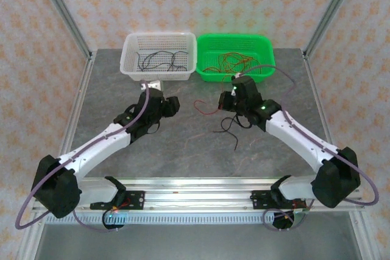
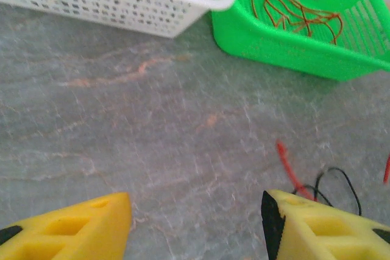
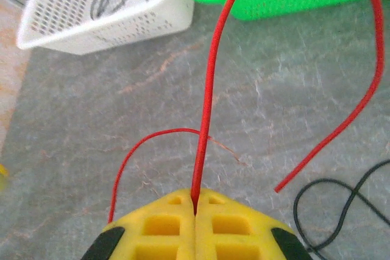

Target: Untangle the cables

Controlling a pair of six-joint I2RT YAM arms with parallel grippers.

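Note:
The green basket holds orange-red cables, so I need to move my right gripper outward from the middle of the table and over that basket to release the red cable there.
My right gripper [image 3: 195, 202] is shut on a red cable [image 3: 210, 89], which rises from the yellow jaws and arcs up and over to the right. A second thin red strand [image 3: 137, 150] curves off to the left. A black cable [image 3: 341, 193] lies looped on the table at the right. From above, the red cable [image 1: 204, 109] and the black cable [image 1: 230, 131] lie beside the right gripper [image 1: 223, 103] at mid-table. My left gripper [image 2: 196, 223] hovers open over bare table, and to its right are a red cable end [image 2: 289, 168] and a black loop [image 2: 341, 178].
A white basket [image 1: 131, 71] at the back holds black cables [image 1: 159, 60]. A green basket [image 1: 268, 59] beside it holds orange-red cables [image 1: 234, 62]. Both baskets stand just beyond the left gripper [image 1: 172, 106]. Metal frame posts stand at the table's back corners.

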